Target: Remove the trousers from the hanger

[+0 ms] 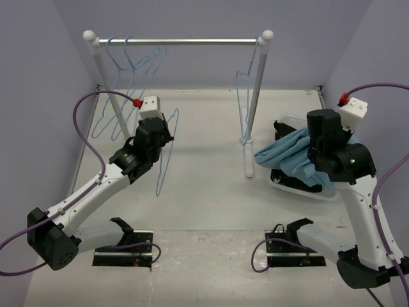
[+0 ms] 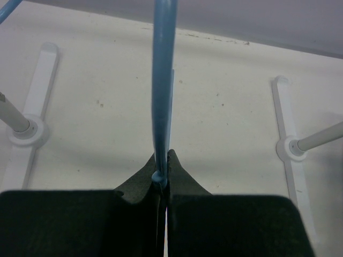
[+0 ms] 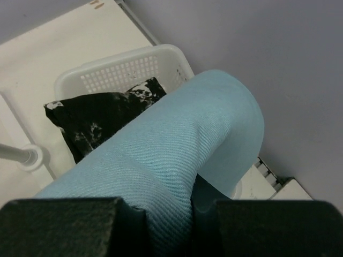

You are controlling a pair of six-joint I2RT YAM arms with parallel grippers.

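Note:
My right gripper goes down and outward to the white basket's far part (image 1: 298,121), below and outward of it, next. It releases the trousers (image 1: 291,155) there, off the hanger.
My left gripper (image 1: 158,128) is shut on a thin light-blue wire hanger (image 1: 165,160), which it holds in the air left of the table's middle. In the left wrist view the hanger's wire (image 2: 162,80) runs straight up from between my pinched fingertips (image 2: 177,168). My right gripper (image 1: 314,148) is shut on the sky-blue trousers (image 1: 291,155), which drape over a white basket (image 1: 284,120) at the right. In the right wrist view the trousers (image 3: 177,144) fill the space between my fingers. The trousers are apart from the hanger.
A silver rail (image 1: 179,41) on white posts spans the back, with several blue hangers (image 1: 131,64) on its left end and one (image 1: 246,89) by the right post. A black white-specked garment (image 3: 102,118) lies in the basket (image 3: 123,69). Purple walls enclose the table.

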